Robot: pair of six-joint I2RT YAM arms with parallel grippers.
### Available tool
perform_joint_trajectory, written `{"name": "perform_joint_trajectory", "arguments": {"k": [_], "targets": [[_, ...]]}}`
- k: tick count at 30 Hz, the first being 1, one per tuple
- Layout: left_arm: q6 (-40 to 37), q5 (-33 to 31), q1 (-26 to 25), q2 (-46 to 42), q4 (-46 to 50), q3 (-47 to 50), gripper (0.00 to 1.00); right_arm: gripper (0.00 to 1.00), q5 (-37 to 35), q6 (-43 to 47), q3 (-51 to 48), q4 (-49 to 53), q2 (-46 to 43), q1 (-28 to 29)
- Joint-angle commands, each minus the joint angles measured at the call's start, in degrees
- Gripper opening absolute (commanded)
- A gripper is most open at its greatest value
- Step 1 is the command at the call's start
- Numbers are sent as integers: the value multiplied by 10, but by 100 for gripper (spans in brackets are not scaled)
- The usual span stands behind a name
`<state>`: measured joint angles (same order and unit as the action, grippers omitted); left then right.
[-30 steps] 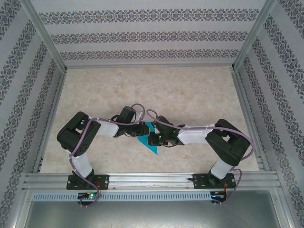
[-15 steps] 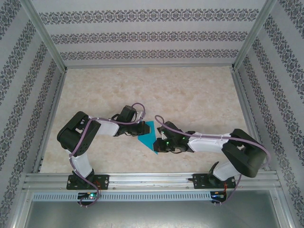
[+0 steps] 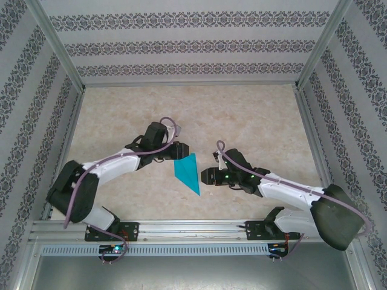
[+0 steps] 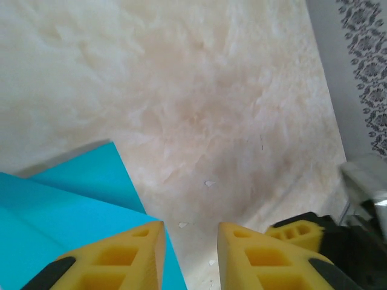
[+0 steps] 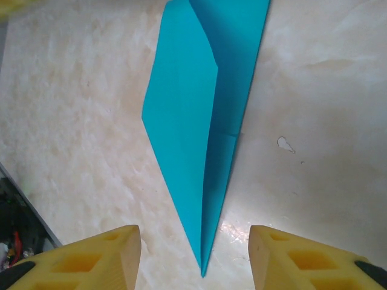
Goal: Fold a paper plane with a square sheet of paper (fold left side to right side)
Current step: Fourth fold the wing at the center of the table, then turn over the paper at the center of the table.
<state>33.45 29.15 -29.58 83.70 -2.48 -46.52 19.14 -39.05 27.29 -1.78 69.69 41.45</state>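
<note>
The raised flap's loose edge [image 3: 194, 173] [image 5: 208, 145] is standing upright, below and outward of my right gripper, so I should lower my right gripper outward past the paper plane's tip onto that edge.
The square sheet of paper lies folded into a narrow turquoise paper plane [image 3: 187, 172] flat on the table, its pointed tip toward the near edge. In the right wrist view the paper plane [image 5: 196, 115] shows layered creased wings, and its tip reaches between the yellow fingers of my right gripper [image 5: 193, 257], which hangs open above it without touching. My right gripper [image 3: 207, 176] sits just right of the tip. My left gripper [image 3: 176, 151] is at the plane's far left corner. It is open [image 4: 190, 257], with one finger [image 4: 121, 260] over the paper's [image 4: 66, 211] edge and nothing held.
The beige marble tabletop [image 3: 242, 121] stretches behind the arms. Patterned walls with metal frame posts [image 3: 60, 60] enclose it on three sides. A metal rail [image 3: 193, 229] runs along the near edge.
Both grippers have opened and let go of the paper. The right arm has drawn back to the right and the left gripper has shifted up and away; the plane now lies free.
</note>
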Motion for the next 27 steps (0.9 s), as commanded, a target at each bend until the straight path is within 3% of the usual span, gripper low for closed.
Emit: {"name": "perform_joint_trajectory", "arguments": {"k": [1, 7, 16, 20, 24, 27], "targets": [[-37, -64, 16, -62, 52, 42, 29, 49, 29, 55, 31, -38, 54, -1], [-41, -121, 26, -178, 53, 122, 38, 46, 43, 80, 80, -78, 152, 5], [-38, -122, 40, -248, 71, 163, 43, 41, 67, 74, 98, -112, 219, 9], [-31, -99, 46, -253, 67, 159, 45, 27, 77, 72, 95, -124, 227, 9], [-7, -55, 60, -264, 28, 163, 47, 0, 78, 74, 82, -138, 202, 1], [20, -8, 76, -272, -18, 165, 48, 0, 80, 84, 67, -148, 158, -18]]}}
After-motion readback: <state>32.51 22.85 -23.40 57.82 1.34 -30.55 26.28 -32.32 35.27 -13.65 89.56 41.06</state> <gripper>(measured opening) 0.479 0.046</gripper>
